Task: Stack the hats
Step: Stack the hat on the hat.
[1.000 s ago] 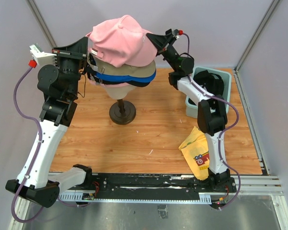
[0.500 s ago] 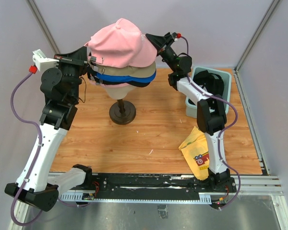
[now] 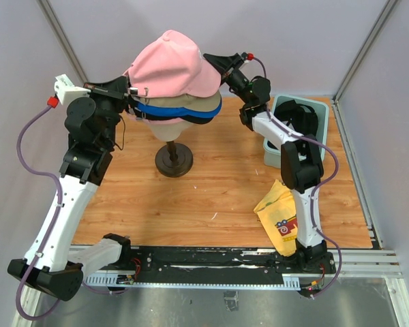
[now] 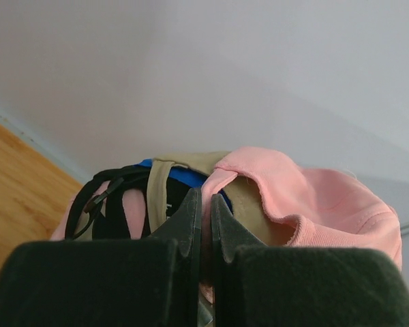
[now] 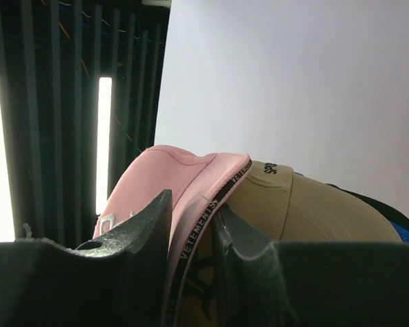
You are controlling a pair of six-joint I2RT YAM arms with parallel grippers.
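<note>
My left gripper lowers next toward the tan hat's strap, which lies to its left in the wrist view, and releases, with the pink hat riding high.
A pink hat sits on top of a stack on the mannequin head. Under it lie a tan hat, a blue hat and a black hat. My left gripper is shut on the pink hat's rear edge, which runs between its jaws. The right gripper stands at the brim. Its jaws are a little apart, with the pink brim between them above the tan hat.
The head stands on a dark round stand on the wooden table. A teal bin with a dark item inside is at the back right. A yellow cloth lies by the right arm's base.
The pink hat has settled lower and more level over the stack. My left gripper moved down. The right jaws have widened around the brim.
</note>
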